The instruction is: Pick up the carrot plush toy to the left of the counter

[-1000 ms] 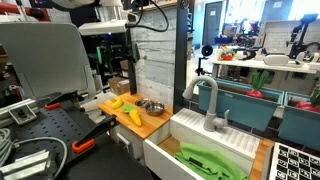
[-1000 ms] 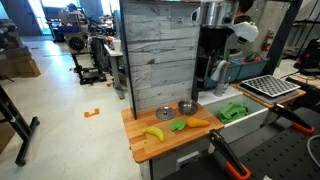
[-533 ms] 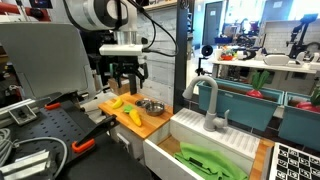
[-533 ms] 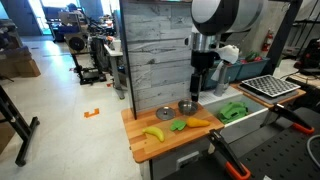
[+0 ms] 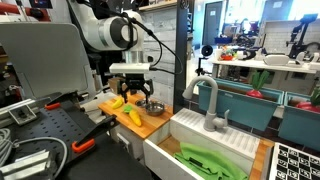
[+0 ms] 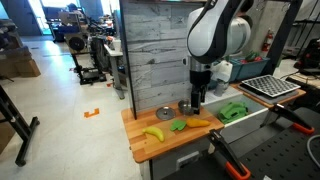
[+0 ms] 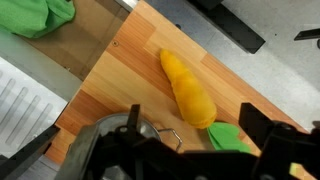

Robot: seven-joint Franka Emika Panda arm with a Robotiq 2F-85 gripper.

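Observation:
The carrot's thick end (image 6: 192, 122) (image 7: 197, 107) beside the green leaf is below, between the spread fingers, so I should move my open gripper down onto it next.
The carrot plush toy (image 7: 187, 88) lies flat on the orange-tan wooden counter (image 7: 110, 85), its green leafy end (image 7: 228, 137) toward my gripper. In both exterior views the carrot (image 6: 199, 123) (image 5: 133, 116) lies near the counter's front edge beside the sink. My gripper (image 7: 190, 125) is open and empty, its two dark fingers either side of the carrot's leafy end, a little above it. In the exterior views the gripper (image 6: 196, 100) (image 5: 131, 97) hangs over the counter (image 6: 145, 145).
A curved yellow banana (image 6: 153, 133) (image 5: 116, 102) and a green leaf piece (image 6: 178, 126) lie on the counter. A metal pot and its round lid stand at the back by the grey plank wall (image 6: 155, 55). A white sink (image 5: 215, 150) holds a green towel (image 6: 234, 111).
The arm has swung in and come down over the counter; the gripper now hovers just above the carrot's leafy end. The objects have not moved.

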